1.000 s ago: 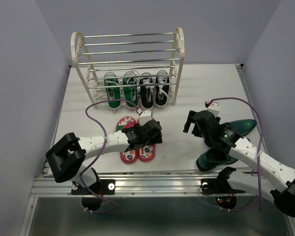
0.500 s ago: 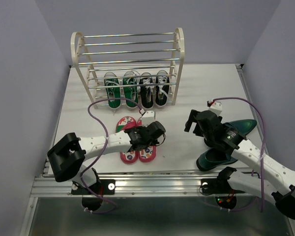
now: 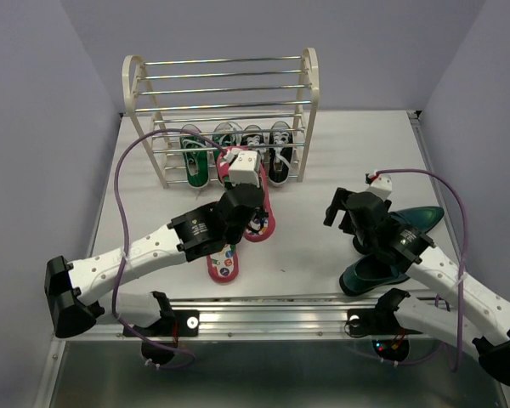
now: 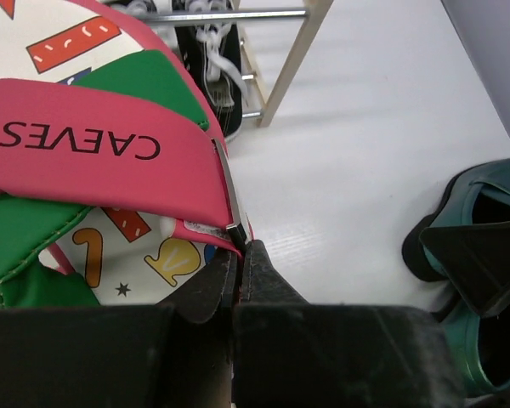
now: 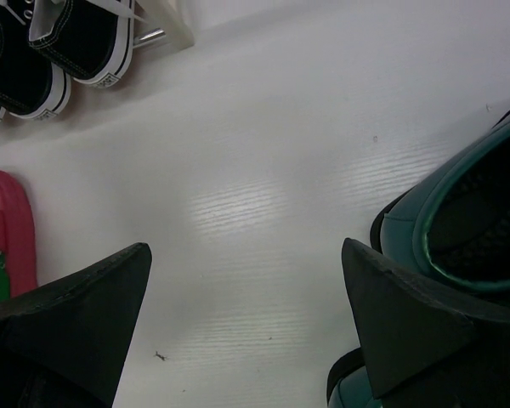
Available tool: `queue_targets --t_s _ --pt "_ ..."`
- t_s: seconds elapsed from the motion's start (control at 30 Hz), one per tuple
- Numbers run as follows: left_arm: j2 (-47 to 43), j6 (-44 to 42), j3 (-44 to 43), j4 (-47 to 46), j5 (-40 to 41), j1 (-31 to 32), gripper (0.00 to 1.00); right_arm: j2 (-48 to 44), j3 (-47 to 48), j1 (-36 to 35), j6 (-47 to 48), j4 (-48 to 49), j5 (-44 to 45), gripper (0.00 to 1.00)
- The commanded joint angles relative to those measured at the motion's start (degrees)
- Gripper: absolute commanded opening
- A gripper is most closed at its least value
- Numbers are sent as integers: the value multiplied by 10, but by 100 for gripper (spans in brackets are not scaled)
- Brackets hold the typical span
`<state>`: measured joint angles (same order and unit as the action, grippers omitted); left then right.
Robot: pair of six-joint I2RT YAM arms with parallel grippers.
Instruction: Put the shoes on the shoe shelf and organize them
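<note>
The robot's left gripper is to carry the flip-flop outward onto the bare rails of the empty level above the black sneakers and let go of it there, since that level lies outward of the gripper.
My left gripper [image 3: 245, 194] is shut on the pink strap of one red-pink flip-flop [image 4: 102, 144] and holds it off the table in front of the shoe shelf [image 3: 221, 102]; its jaws [image 4: 238, 255] pinch the strap's edge. The other flip-flop [image 3: 223, 262] lies flat on the table below it. Green sneakers [image 3: 195, 161] and black sneakers [image 3: 276, 157] sit on the shelf's bottom tier. Two dark teal loafers [image 3: 416, 219] lie at the right. My right gripper [image 3: 346, 211] hovers open just left of them, with only bare table between its fingers [image 5: 246, 289].
The shelf's cream side frame [image 4: 289, 68] stands right of the held flip-flop, with a black sneaker [image 4: 212, 59] behind it. Purple walls close in on both sides. A metal rail [image 3: 263, 310] runs along the near table edge.
My left gripper has shut on the flip-flop strap, lifted that shoe off the table and carried it toward the shelf. The right arm has barely shifted.
</note>
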<state>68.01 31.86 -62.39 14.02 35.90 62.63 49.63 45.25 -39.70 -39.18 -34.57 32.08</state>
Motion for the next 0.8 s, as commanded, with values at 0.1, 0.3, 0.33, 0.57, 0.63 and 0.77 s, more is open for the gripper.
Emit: queue_targets --t_s 0.1,0.3,0.33,0.57,0.63,0.77 --pt "1 -233 -55 -155 13 -6 0 -15 24 4 16 -4 29 100" --pt "48 -313 -103 -169 -111 -72 0 -23 40 4 34 -4 37 100" --pt "53 -316 -106 -178 -116 -81 0 -25 41 4 37 -4 39 100" --pt "112 -399 -169 -187 -211 -131 0 -30 55 4 54 -4 51 100" --pt "131 -424 -186 -191 -237 -140 0 -30 60 4 60 -4 55 100" --pt "175 -456 -229 -194 -243 -150 0 -29 66 4 69 -4 64 100"
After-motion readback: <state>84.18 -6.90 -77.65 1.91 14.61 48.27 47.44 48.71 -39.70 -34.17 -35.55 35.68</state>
